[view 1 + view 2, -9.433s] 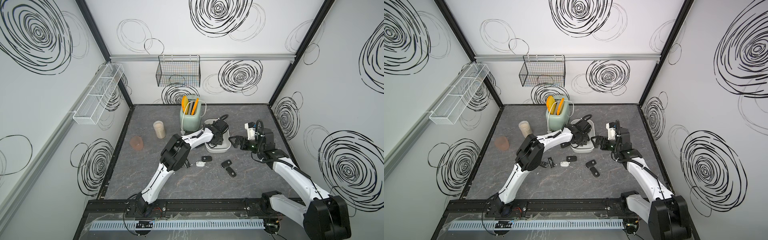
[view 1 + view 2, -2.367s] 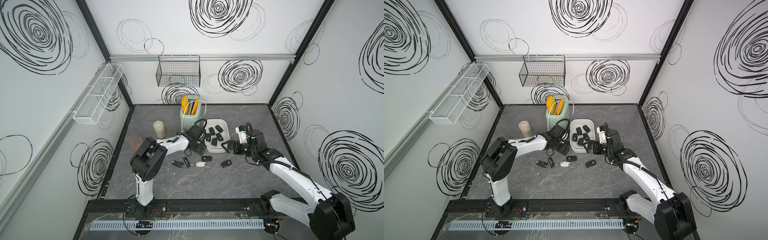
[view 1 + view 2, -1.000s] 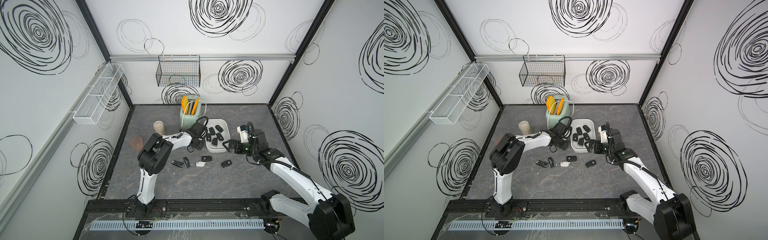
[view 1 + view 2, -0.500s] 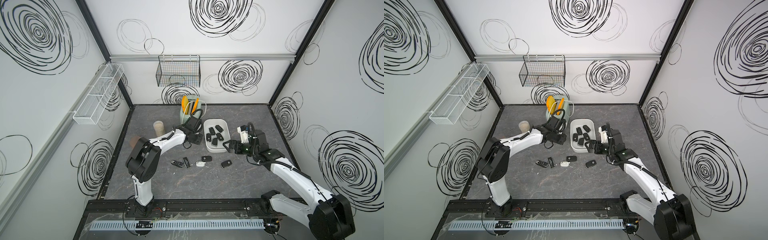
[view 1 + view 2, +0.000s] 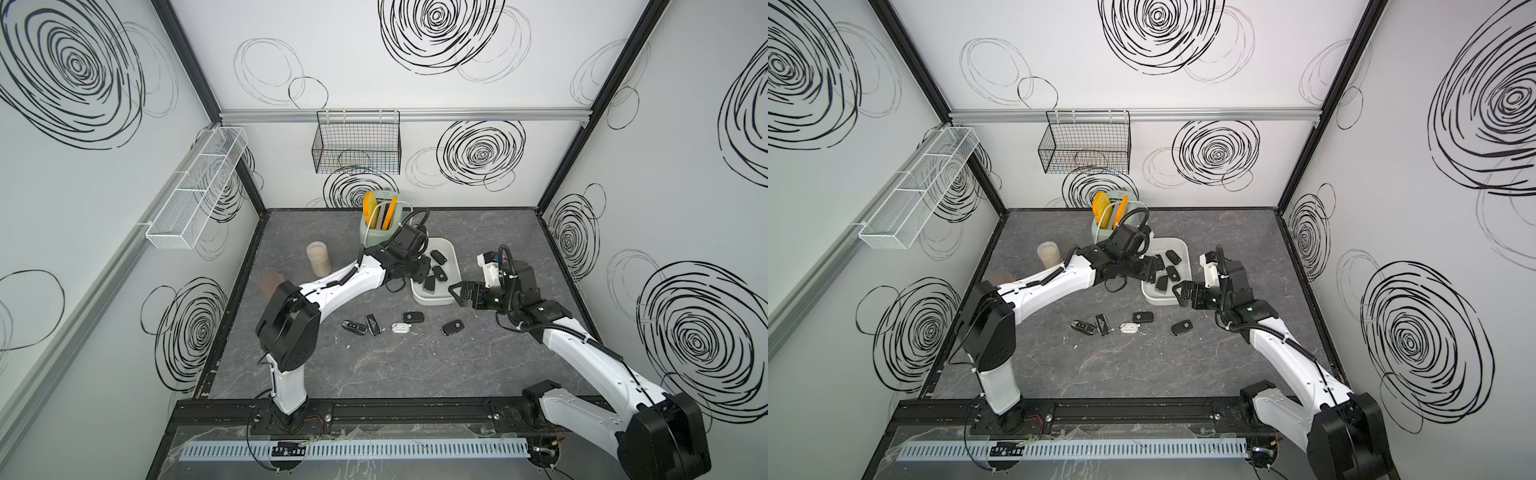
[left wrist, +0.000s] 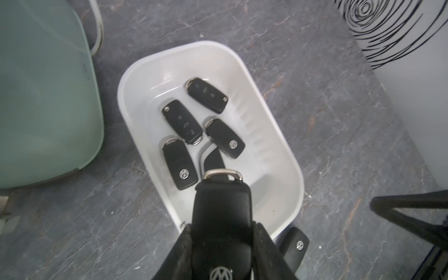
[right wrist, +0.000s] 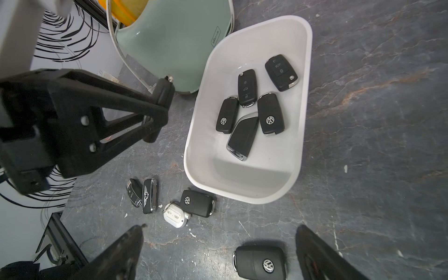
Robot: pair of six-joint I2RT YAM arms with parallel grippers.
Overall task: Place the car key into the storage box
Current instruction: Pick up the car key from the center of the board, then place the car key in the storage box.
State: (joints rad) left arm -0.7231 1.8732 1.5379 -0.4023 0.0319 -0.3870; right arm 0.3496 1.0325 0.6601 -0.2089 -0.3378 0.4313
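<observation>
My left gripper will next move over the box (image 5: 452,266), lower toward the cluster of keys inside and release the black car key, down below the box's rim.
The storage box (image 5: 452,266) (image 5: 1186,259) is a white rounded tub at the middle back of the table, with several black car keys lying in it. My left gripper (image 5: 422,266) (image 5: 1148,266) is shut on a black car key (image 6: 221,218) with a silver ring, just over the box's left rim (image 6: 278,135). From the right wrist, that held key (image 7: 164,93) shows edge-on beside the box (image 7: 306,97). My right gripper (image 5: 459,291) (image 7: 219,232) hangs open at the box's near right corner, above a loose black key (image 7: 260,264) on the table.
Several more keys and a white tag (image 5: 401,329) lie in a row in front of the box. A mint toaster (image 5: 376,237) stands behind the left gripper. A beige cup (image 5: 318,259) is at the left. A black wire basket (image 5: 357,145) and a white mesh rack (image 5: 195,195) hang on the walls.
My left gripper has carried the key rightward from in front of the toaster to the box's left rim. The right arm has stayed where it was.
</observation>
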